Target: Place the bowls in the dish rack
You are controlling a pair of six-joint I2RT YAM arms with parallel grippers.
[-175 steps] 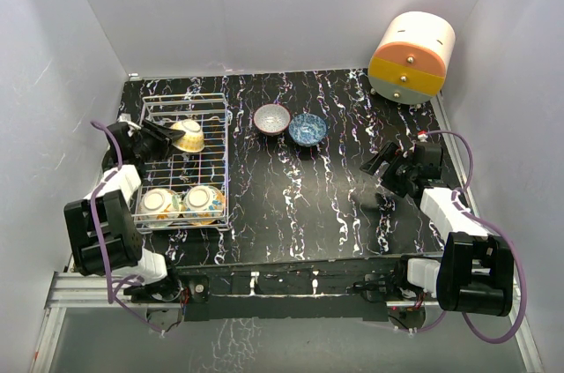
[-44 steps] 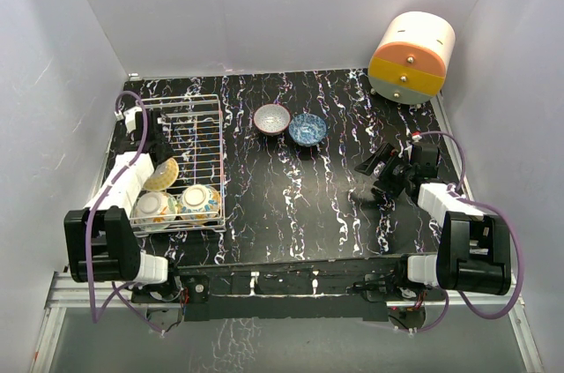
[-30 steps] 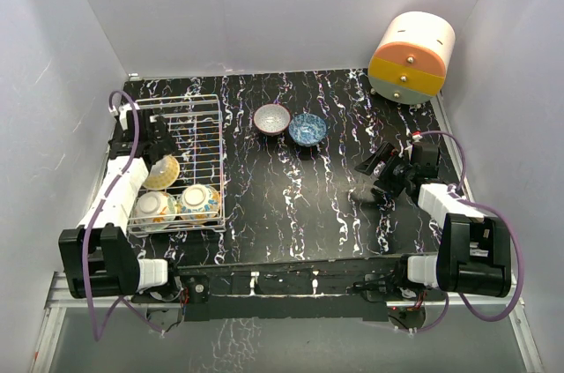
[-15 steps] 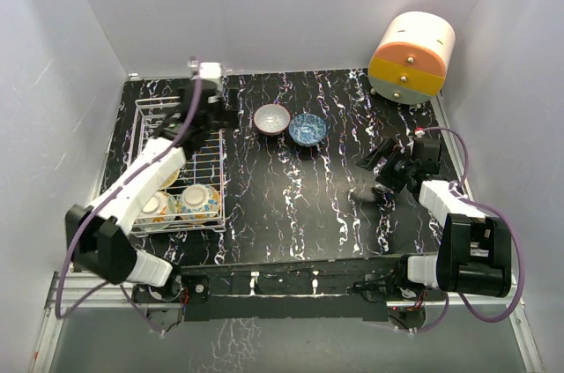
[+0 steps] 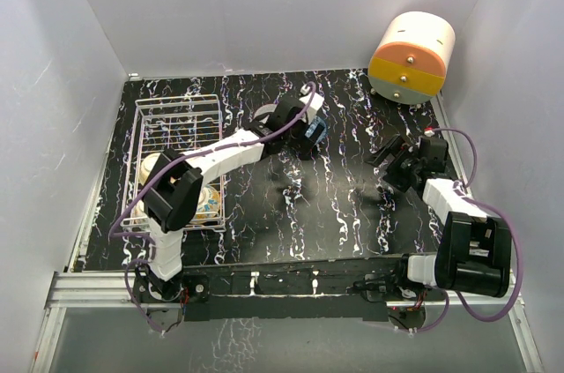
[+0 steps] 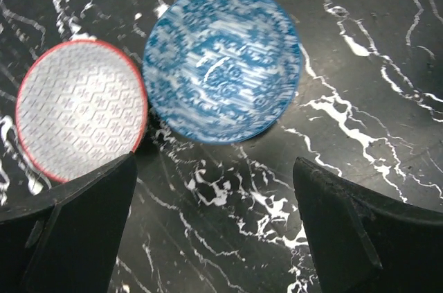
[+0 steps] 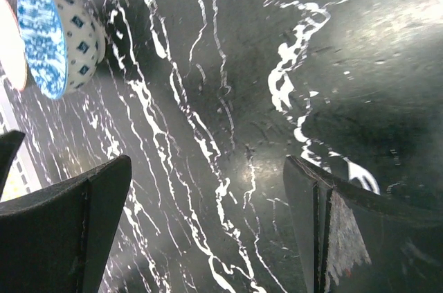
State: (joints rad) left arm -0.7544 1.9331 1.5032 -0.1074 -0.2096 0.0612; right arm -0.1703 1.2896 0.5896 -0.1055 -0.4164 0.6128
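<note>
The left gripper moves to the right in the top view and down onto the blue bowl's rim opposite the grey bowl next, since the rim stands clear there.
Two bowls sit side by side on the black marbled table: a blue patterned bowl (image 6: 221, 64) and a grey bowl with a red rim (image 6: 79, 109). My left gripper (image 6: 214, 231) hovers above them, open and empty, with the blue bowl just ahead of its fingers. From above, the left gripper (image 5: 304, 126) covers most of the blue bowl (image 5: 317, 132). The white wire dish rack (image 5: 181, 117) stands at the left and holds bowls (image 5: 152, 165), partly hidden by my left arm. My right gripper (image 7: 208, 224) stands open over bare table and sees the blue bowl (image 7: 59, 37) from the side.
A big cream, orange and yellow chest of drawers (image 5: 411, 57) stands at the back right corner. White walls close in the table on three sides. My right gripper (image 5: 392, 160) hangs low at the right, apart from the bowls.
My left arm has swung out of the dish rack and across to the right, ending over the two bowls on the table. The right arm has barely moved.
</note>
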